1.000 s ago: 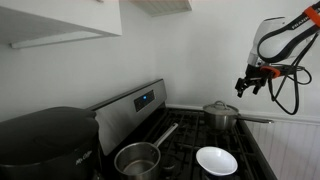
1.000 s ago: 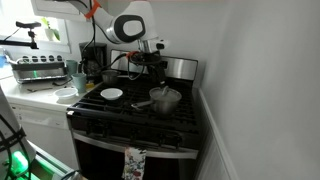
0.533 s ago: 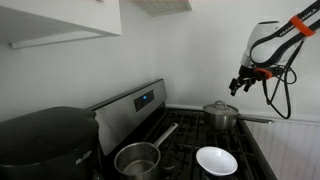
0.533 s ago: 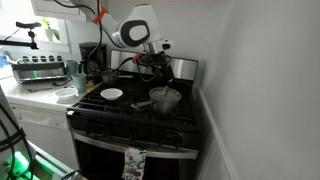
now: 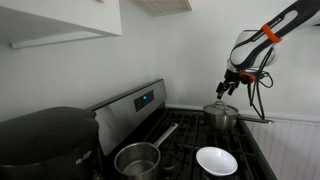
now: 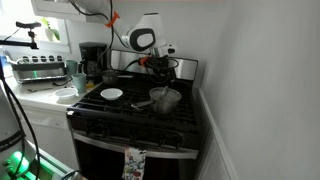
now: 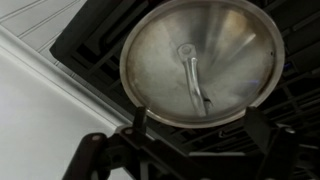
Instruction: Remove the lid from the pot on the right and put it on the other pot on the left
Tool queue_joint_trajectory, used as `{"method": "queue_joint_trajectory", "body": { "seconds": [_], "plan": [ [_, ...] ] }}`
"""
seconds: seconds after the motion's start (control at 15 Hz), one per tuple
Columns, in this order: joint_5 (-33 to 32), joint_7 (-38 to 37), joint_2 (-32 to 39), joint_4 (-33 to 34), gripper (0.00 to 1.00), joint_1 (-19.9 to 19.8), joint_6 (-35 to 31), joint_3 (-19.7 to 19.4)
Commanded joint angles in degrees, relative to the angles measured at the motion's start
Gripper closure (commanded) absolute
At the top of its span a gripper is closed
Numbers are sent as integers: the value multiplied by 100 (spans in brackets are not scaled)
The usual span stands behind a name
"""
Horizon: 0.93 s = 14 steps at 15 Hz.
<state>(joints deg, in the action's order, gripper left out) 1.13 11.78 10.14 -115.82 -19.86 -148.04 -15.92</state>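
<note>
The open gripper moves down onto the lid's bar handle (image 5: 220, 103) (image 7: 195, 84) next, one finger on each side, because the handle runs lengthwise between the two spread fingers.
A steel pot with a lid (image 5: 221, 113) stands on a far burner of the black stove. In the wrist view the lid (image 7: 200, 55) fills the frame, with its bar handle (image 7: 192, 75) in the middle. An open steel saucepan (image 5: 138, 158) with a long handle stands nearer the camera; it also shows in an exterior view (image 6: 165, 98). My gripper (image 5: 229, 88) hovers just above the lidded pot. It is open and empty, its two fingers (image 7: 198, 135) spread wide on either side of the lid's near edge. In an exterior view my gripper (image 6: 153, 66) is over the back of the stove.
A white bowl (image 5: 216, 160) lies on the stove between the pots and shows in an exterior view (image 6: 112, 94) too. The stove's back panel (image 5: 135, 102) rises behind the burners. A dark appliance (image 5: 45, 140) sits close by. A white wall borders the stove.
My gripper has come down and moved left, from high beside the wall to just above the lidded pot. The pots and bowl have not moved.
</note>
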Motion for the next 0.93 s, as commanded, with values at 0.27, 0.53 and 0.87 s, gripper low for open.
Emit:
{"method": "queue_joint_trajectory", "body": {
  "seconds": [0.27, 0.53, 0.87],
  "plan": [
    [415, 697, 878, 1064, 46, -204, 911, 255],
    [373, 867, 1127, 1359, 75, -296, 1241, 317],
    [375, 1046, 1297, 1666, 100, -417, 1607, 378]
  ]
}}
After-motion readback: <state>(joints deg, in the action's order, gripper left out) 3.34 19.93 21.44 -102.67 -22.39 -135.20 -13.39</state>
